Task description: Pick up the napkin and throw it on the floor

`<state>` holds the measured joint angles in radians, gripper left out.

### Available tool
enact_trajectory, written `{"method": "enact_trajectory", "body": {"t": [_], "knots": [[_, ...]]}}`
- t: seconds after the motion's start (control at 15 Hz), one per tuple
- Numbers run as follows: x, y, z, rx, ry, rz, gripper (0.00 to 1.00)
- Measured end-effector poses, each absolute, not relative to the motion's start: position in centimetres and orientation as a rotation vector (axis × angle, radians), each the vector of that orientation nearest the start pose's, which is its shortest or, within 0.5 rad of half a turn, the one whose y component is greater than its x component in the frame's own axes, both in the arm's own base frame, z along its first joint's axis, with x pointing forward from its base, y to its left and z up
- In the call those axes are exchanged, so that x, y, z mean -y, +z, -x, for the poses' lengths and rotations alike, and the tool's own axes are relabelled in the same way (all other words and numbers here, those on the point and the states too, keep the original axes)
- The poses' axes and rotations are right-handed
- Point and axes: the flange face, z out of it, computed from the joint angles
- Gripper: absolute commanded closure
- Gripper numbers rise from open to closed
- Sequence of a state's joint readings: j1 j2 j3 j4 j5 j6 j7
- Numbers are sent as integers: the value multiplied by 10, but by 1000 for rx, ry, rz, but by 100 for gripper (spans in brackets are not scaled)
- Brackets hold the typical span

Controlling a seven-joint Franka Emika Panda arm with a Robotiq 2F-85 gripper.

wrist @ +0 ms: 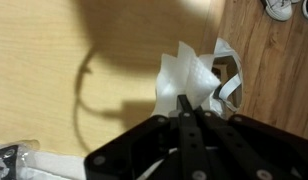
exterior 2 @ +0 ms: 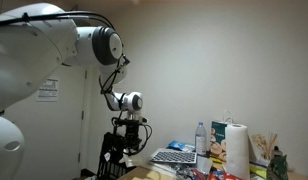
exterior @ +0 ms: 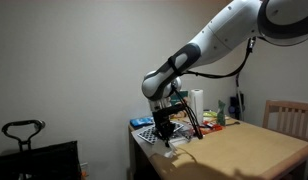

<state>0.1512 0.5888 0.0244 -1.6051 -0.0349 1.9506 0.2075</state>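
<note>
I should next move my gripper to the right in the wrist view, past the table edge still under it, and let go of the napkin (wrist: 191, 78), because the wooden floor is on that side.
In the wrist view the white crumpled napkin (wrist: 191, 78) is pinched between the two black fingers of my gripper (wrist: 189, 104), which are pressed together on it. The napkin hangs over the edge of the light wooden table (wrist: 54, 80), with the darker wooden floor (wrist: 274, 90) on the right. In both exterior views my gripper (exterior: 166, 128) (exterior 2: 129, 140) points down near the table's corner. A small white shape (exterior: 177, 142) under it in an exterior view looks like the napkin.
A black-and-white chequered board (exterior: 147, 133) (exterior 2: 174, 156) lies by the gripper. A tall white paper-towel roll (exterior: 197, 103) (exterior 2: 235, 148), a bottle (exterior 2: 201, 138) and clutter stand at the back. A wooden chair (exterior: 291, 118) is beside the table. A shoe (wrist: 279, 8) lies on the floor.
</note>
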Motion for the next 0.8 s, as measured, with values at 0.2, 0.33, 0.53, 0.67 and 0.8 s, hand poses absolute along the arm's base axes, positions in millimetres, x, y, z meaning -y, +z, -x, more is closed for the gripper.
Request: {"method": "enact_trajectory", "body": {"t": [0.2,0.33,0.53,0.67,0.8], "knots": [[-110,266,-655,-34,379,3182,98],[-107,266,-655,-41,379,3183,100],[-121,264,-658,-8,372,3182,100],[-146,258,-659,63,386,3190,100],[-173,249,-660,131,419,3194,100]]}}
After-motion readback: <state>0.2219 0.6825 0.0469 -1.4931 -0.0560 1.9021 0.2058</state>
